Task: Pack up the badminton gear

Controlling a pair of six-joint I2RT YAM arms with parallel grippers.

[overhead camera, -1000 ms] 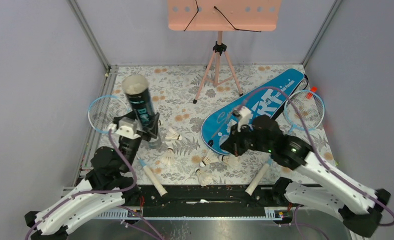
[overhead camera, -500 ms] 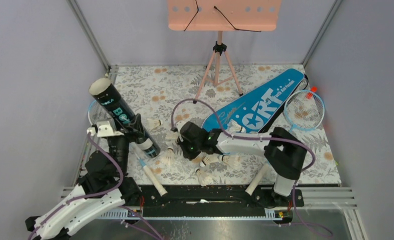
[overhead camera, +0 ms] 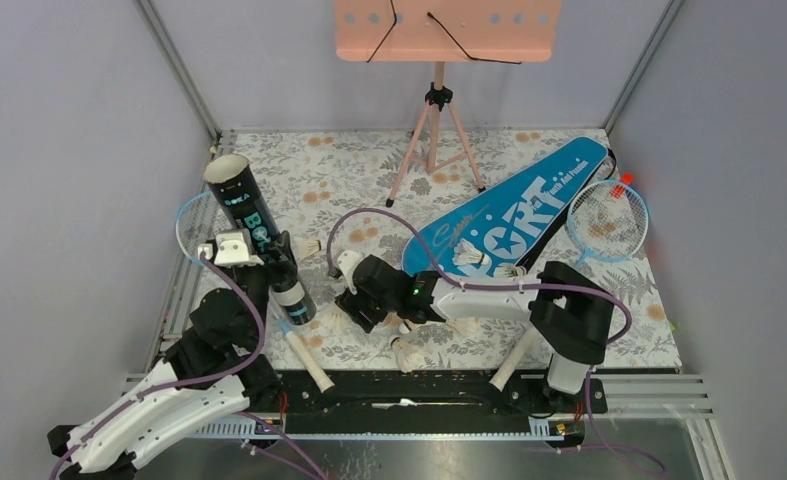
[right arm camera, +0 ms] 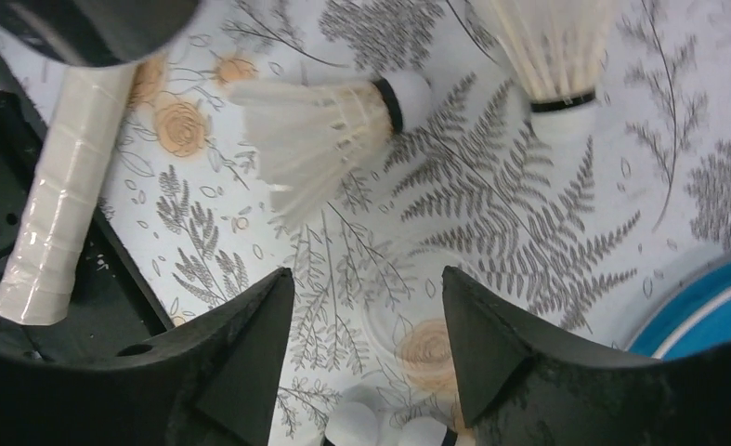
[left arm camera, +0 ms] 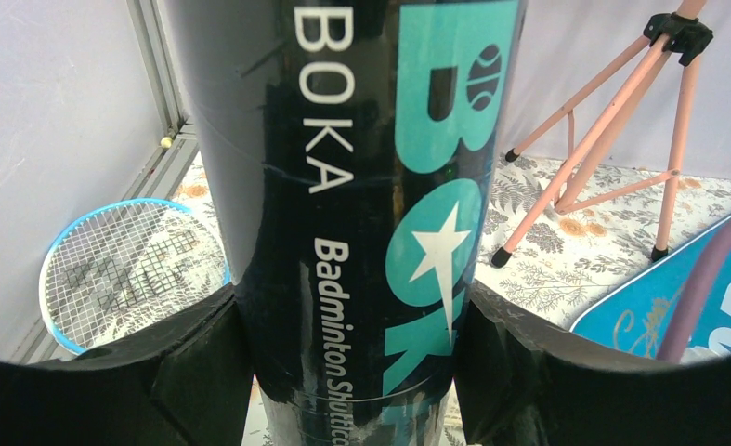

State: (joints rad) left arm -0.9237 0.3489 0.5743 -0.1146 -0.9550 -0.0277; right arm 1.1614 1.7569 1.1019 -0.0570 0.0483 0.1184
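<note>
My right gripper moves low over the mat toward the black tube next, onto the feather edge of a white shuttlecock ahead of its fingers.
My left gripper is shut on the black tube, which leans left with its open mouth up; in the left wrist view the tube fills the gap between the fingers. My right gripper stands open just above the mat with nothing between its jaws, low at mid-table. A white shuttlecock lies a little ahead of it, another shuttlecock further off. More shuttlecocks lie on the mat and two on the blue bag. One racket lies left, the other racket right.
A pink tripod stand rises at the back centre. The two white racket handles point toward the near rail. Grey walls close in the left, right and back sides.
My right arm swung from over the blue bag to the shuttlecocks at mid-table and its jaws opened. The left arm tipped the tube left, then brought it more upright.
</note>
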